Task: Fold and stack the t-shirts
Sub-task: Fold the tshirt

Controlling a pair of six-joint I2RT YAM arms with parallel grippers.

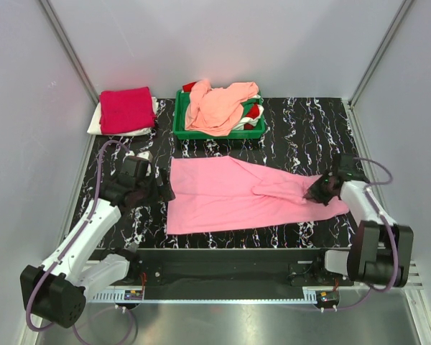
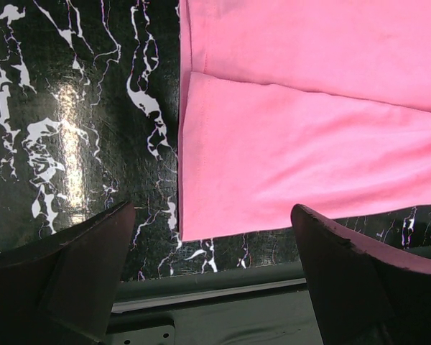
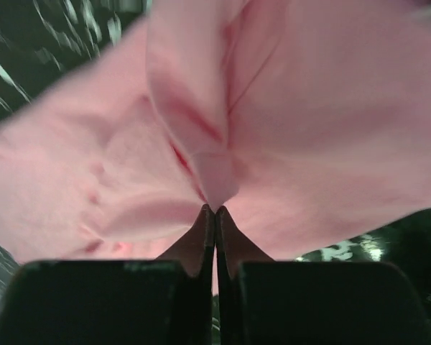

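Observation:
My open left gripper reaches outward next, comes down onto the pink t-shirt's uncovered far corner [image 1: 174, 161] nearest the crimson t-shirt and closes, since that corner lies outward and below.
A bubblegum pink t-shirt [image 1: 230, 194] lies spread flat across the middle of the black marbled table. My right gripper [image 1: 317, 192] is at the shirt's narrow right end, shut on a pinched fold of the pink fabric [image 3: 309, 108], which bunches up just past the fingertips of the right gripper [image 3: 215, 210]. My left gripper [image 1: 161, 188] hovers at the shirt's left edge, open and holding nothing. In the left wrist view the left gripper [image 2: 212, 210] frames the near left corner of the pink t-shirt [image 2: 309, 144]. A folded crimson t-shirt [image 1: 126, 109] rests on a white t-shirt [image 1: 95, 123] at the back left.
A green plastic tray [image 1: 219, 134] stands at the back centre, with a peach-salmon t-shirt [image 1: 219, 106] heaped in it over other red and white cloth. Grey walls close in the table on three sides. The metal rail [image 1: 223, 259] with both arm bases runs along the near edge.

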